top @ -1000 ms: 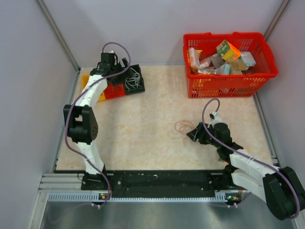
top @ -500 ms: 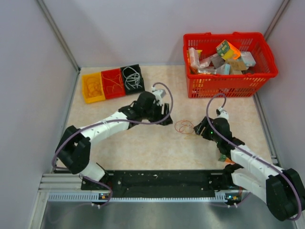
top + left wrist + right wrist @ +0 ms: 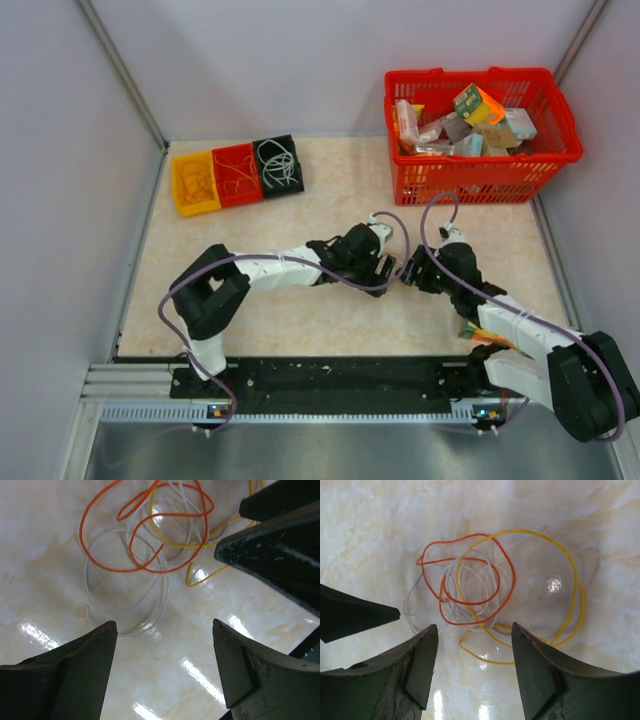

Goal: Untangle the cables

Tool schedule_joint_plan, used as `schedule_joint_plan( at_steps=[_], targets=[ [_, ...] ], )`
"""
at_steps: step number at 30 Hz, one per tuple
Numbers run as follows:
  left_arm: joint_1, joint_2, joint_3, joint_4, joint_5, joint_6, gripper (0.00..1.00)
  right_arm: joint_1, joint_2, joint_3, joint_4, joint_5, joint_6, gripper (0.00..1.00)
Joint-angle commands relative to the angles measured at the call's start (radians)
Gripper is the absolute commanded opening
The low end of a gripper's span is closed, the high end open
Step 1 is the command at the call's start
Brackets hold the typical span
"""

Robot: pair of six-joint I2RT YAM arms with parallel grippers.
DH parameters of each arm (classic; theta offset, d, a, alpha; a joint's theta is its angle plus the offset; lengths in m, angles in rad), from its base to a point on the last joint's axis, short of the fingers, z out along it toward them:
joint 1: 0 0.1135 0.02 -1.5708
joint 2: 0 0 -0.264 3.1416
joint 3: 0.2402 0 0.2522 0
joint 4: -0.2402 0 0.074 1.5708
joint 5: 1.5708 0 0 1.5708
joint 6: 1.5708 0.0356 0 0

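Observation:
The left gripper lowers next onto the white loop (image 3: pixel 157 620) that reaches out from the tangle toward its fingers, since that part lies clear of orange and yellow.
A tangle of thin cables lies on the marble tabletop: an orange cable (image 3: pixel 455 541), a yellow cable (image 3: pixel 520 530) and a white cable (image 3: pixel 406 611), looped through each other. The left wrist view shows the same orange (image 3: pixel 150 571), yellow (image 3: pixel 175 545) and white (image 3: pixel 86 577) loops. My left gripper (image 3: pixel 385 268) (image 3: pixel 162 630) is open, low over the table at the tangle's left side. My right gripper (image 3: pixel 412 275) (image 3: pixel 474 627) is open at its right side, facing the left one. Neither holds a cable. In the top view the grippers hide the tangle.
A red basket (image 3: pixel 480 185) full of packages stands at the back right. Three small bins sit at the back left: yellow (image 3: pixel 180 190), red (image 3: pixel 238 150) and black (image 3: pixel 298 175), each holding sorted cable coils. Grey walls close in the table.
My left arm swung from the bins at the back left to the tangle in the middle. My right gripper shifted slightly left, closer to the tangle.

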Motion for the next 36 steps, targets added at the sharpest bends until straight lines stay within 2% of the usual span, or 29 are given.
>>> schedule_joint_plan(
  at_steps=[1, 5, 10, 15, 18, 20, 22, 27, 32, 36],
  targets=[
    [-0.034, 0.064, 0.128, -0.055, -0.195, 0.066, 0.81, -0.025, -0.041, -0.021, 0.022, 0.003, -0.019, 0.61],
    [-0.033, 0.154, 0.223, -0.133, -0.226, 0.074, 0.8, -0.067, -0.105, -0.049, 0.01, 0.006, 0.002, 0.61],
    [-0.037, 0.176, 0.231, -0.126, -0.234, 0.06, 0.75, -0.095, -0.153, -0.07, 0.0, 0.004, 0.007, 0.61],
    [-0.044, 0.165, 0.21, -0.132, -0.216, 0.049, 0.6, -0.106, -0.148, -0.067, 0.002, -0.013, 0.01, 0.61],
    [-0.05, 0.145, 0.179, -0.121, -0.208, 0.046, 0.42, -0.107, -0.141, -0.076, 0.014, -0.017, 0.018, 0.61],
    [-0.054, 0.136, 0.179, -0.138, -0.225, 0.046, 0.18, -0.106, -0.135, -0.081, 0.025, -0.023, 0.022, 0.61],
    [-0.06, 0.115, 0.182, -0.153, -0.254, 0.046, 0.0, -0.106, -0.121, -0.087, 0.039, -0.034, 0.024, 0.61],
    [-0.07, -0.026, 0.147, -0.165, -0.239, 0.069, 0.0, -0.106, -0.027, -0.076, 0.098, -0.117, 0.015, 0.61],
    [-0.07, -0.204, 0.122, -0.17, -0.165, 0.104, 0.0, -0.104, 0.089, -0.052, 0.16, -0.224, 0.025, 0.58],
    [-0.07, -0.356, 0.129, -0.149, -0.023, 0.15, 0.0, -0.104, 0.114, -0.058, 0.158, -0.166, 0.055, 0.54]
  ],
)
